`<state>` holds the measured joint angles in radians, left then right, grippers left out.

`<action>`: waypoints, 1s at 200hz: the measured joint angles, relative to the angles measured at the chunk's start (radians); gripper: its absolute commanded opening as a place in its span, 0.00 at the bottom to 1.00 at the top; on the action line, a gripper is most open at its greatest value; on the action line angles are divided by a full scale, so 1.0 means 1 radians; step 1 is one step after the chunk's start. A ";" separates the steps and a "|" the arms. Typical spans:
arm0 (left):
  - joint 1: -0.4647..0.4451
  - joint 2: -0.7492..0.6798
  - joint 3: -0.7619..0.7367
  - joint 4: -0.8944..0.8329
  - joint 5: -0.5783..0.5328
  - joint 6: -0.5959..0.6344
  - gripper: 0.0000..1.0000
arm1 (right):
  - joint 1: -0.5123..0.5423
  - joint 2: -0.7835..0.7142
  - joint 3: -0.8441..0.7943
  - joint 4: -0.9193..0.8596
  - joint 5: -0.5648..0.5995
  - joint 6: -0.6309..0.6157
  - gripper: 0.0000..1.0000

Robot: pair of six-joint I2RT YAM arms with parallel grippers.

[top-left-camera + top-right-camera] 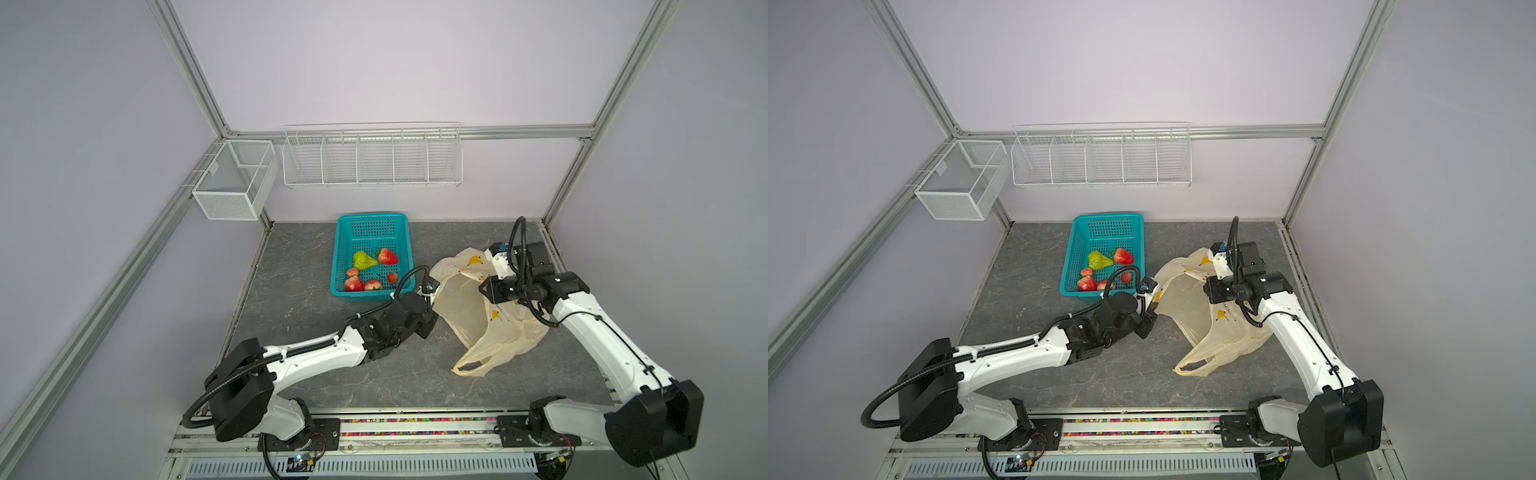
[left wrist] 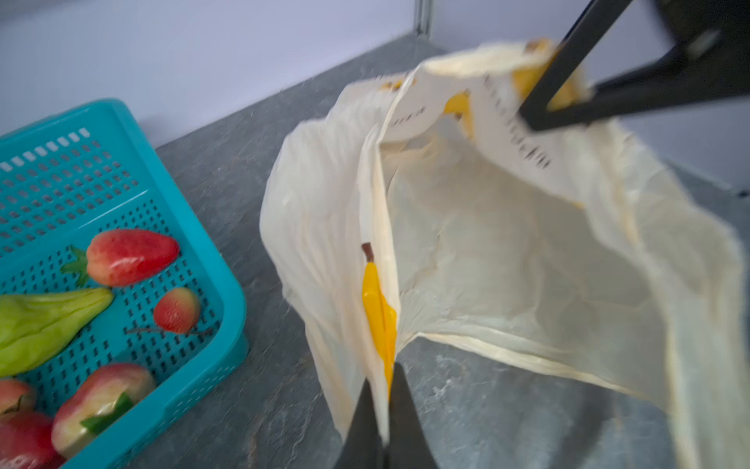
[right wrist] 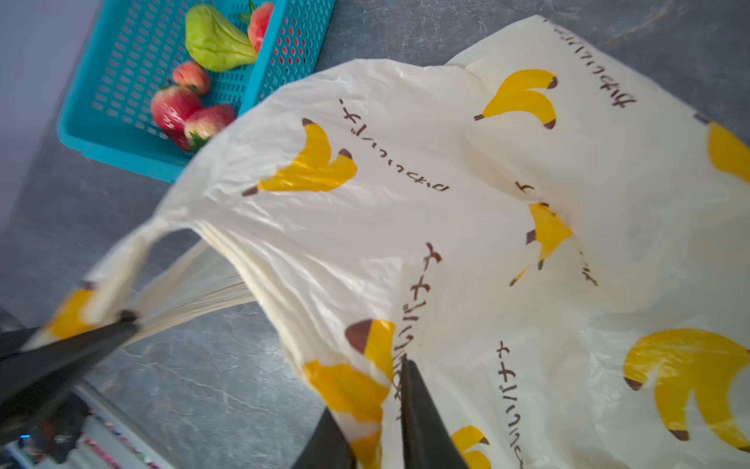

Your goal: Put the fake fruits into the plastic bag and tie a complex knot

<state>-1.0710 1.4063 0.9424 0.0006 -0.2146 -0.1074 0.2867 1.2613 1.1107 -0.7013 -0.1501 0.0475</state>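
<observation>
The left gripper pulls the bag's near rim toward the basket's near corner next and releases the bag. That basket lies outward of the rim and holds the fruits.
The fake fruits lie in a teal basket: a yellow-green pear, a large strawberry and several smaller red ones. The plastic bag, pale yellow with printed bananas, lies right of the basket, its mouth stretched between both grippers. My left gripper is shut on the mouth's near rim. My right gripper holds the far rim up, its jaws a little apart with a fold of film filling the gap. One loop handle lies flat on the table. No knot shows.
The grey stone-patterned table carries the basket at the back middle. A white mesh box hangs on the left wall and a white wire rack on the back wall. Aluminium frame posts stand at the table's corners.
</observation>
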 measured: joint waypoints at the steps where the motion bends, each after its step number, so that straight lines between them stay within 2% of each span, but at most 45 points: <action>1: 0.000 -0.003 0.003 -0.002 0.003 -0.002 0.00 | 0.006 0.000 0.000 0.001 0.010 -0.002 0.27; 30: 0.006 -0.087 0.129 -0.052 0.131 -0.058 0.00 | 0.086 -0.025 -0.025 0.026 0.156 -0.046 0.33; 62: 0.058 -0.097 0.197 -0.103 0.265 -0.129 0.00 | 0.125 -0.105 -0.103 0.095 0.264 -0.067 0.40; 95: 0.135 -0.084 0.197 -0.154 0.386 -0.212 0.00 | 0.134 -0.193 -0.235 0.244 0.287 -0.079 0.43; 126: 0.144 -0.067 0.210 -0.189 0.459 -0.251 0.00 | 0.137 -0.185 -0.299 0.351 0.280 -0.093 0.44; 138: 0.153 -0.060 0.219 -0.199 0.490 -0.270 0.00 | 0.138 -0.166 -0.299 0.381 0.282 -0.101 0.39; 152: 0.175 -0.056 0.226 -0.203 0.524 -0.296 0.00 | 0.140 -0.138 -0.296 0.399 0.288 -0.102 0.20; 167: 0.210 -0.055 0.229 -0.209 0.537 -0.317 0.00 | 0.141 -0.112 -0.282 0.378 0.293 -0.104 0.07; 186: 0.258 -0.051 0.232 -0.240 0.502 -0.324 0.00 | 0.138 -0.092 -0.206 0.266 0.283 -0.077 0.07; 200: 0.288 -0.037 0.234 -0.272 0.423 -0.313 0.00 | 0.116 -0.096 -0.139 0.188 0.234 -0.050 0.07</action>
<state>-0.7834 1.3689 1.1767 -0.2714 0.2081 -0.4206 0.4026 1.1652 0.9714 -0.5133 0.0837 -0.0029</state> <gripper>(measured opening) 0.047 0.068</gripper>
